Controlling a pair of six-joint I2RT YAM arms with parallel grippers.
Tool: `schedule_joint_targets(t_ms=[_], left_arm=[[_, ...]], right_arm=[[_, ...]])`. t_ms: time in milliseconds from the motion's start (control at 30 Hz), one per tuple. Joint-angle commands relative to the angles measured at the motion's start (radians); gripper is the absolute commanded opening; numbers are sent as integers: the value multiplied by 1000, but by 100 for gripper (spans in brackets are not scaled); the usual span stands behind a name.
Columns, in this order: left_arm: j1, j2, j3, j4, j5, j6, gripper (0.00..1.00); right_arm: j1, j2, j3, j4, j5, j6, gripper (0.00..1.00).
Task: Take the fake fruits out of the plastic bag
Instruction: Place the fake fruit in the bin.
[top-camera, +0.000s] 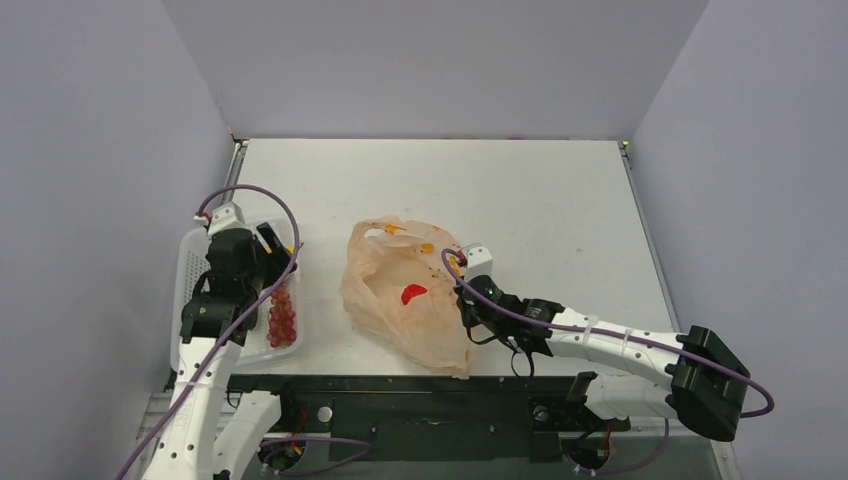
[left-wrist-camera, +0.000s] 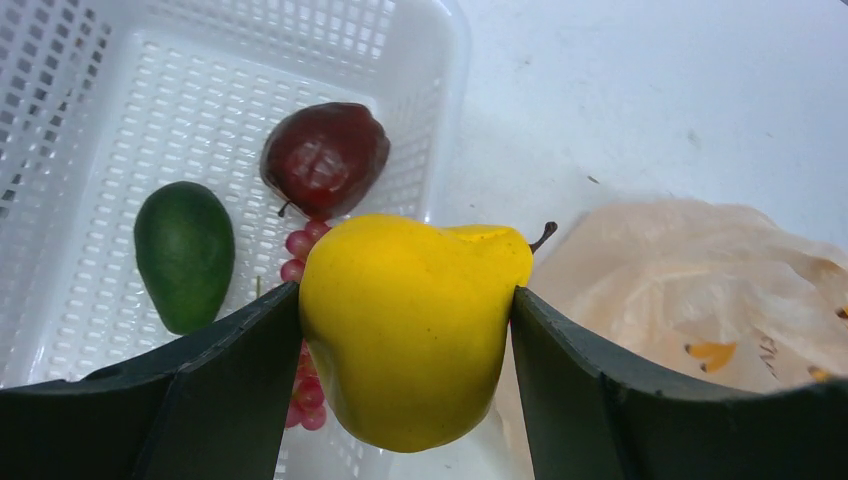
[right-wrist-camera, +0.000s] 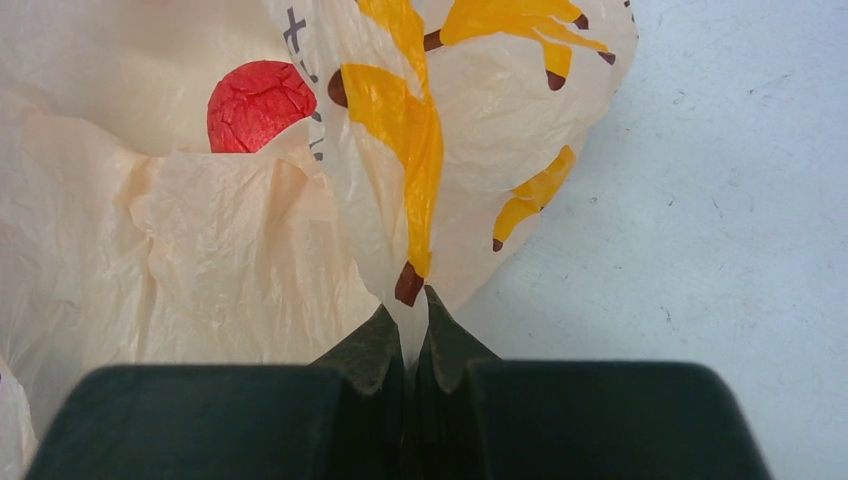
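Observation:
I should move my left gripper left in the top view and down to release the pear (left-wrist-camera: 410, 330) on the basket's bare bottom beyond the avocado-shaped fruit, since it's empty there.
The peach-orange plastic bag (top-camera: 400, 325) lies crumpled at the table's middle front, and a bright red printed patch (top-camera: 413, 293) shows inside it. My right gripper (top-camera: 468, 265) is shut on the bag's printed edge (right-wrist-camera: 410, 250), with a red print (right-wrist-camera: 260, 105) beyond it. My left gripper (left-wrist-camera: 405, 300) is shut on a yellow pear (left-wrist-camera: 410, 330) and holds it above the right rim of the white mesh basket (left-wrist-camera: 150, 90). In the basket lie a dark red round fruit (left-wrist-camera: 325, 158), a red berry cluster (top-camera: 282, 315) and a green avocado-shaped fruit (left-wrist-camera: 185, 255).
The basket (top-camera: 190, 270) sits at the table's left edge, against the left wall. The bag (left-wrist-camera: 680, 290) lies just right of the basket. Grey walls close in the left, back and right. The arm bases stand at the near edge.

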Motion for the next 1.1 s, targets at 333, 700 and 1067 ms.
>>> schedule_joint_targets(t_ms=[333,700,1067], left_arm=[[244,187,-50,271,-111,-164,1],[331,421,6,231,-243,-327,0],[400,569,3,231,-152,-352,18]], right_arm=[[-13,-50,20,19,12,-16,0],[-14,-74,13,14,21,-20,0],[-16,-68,16,16,20,-20,0]])
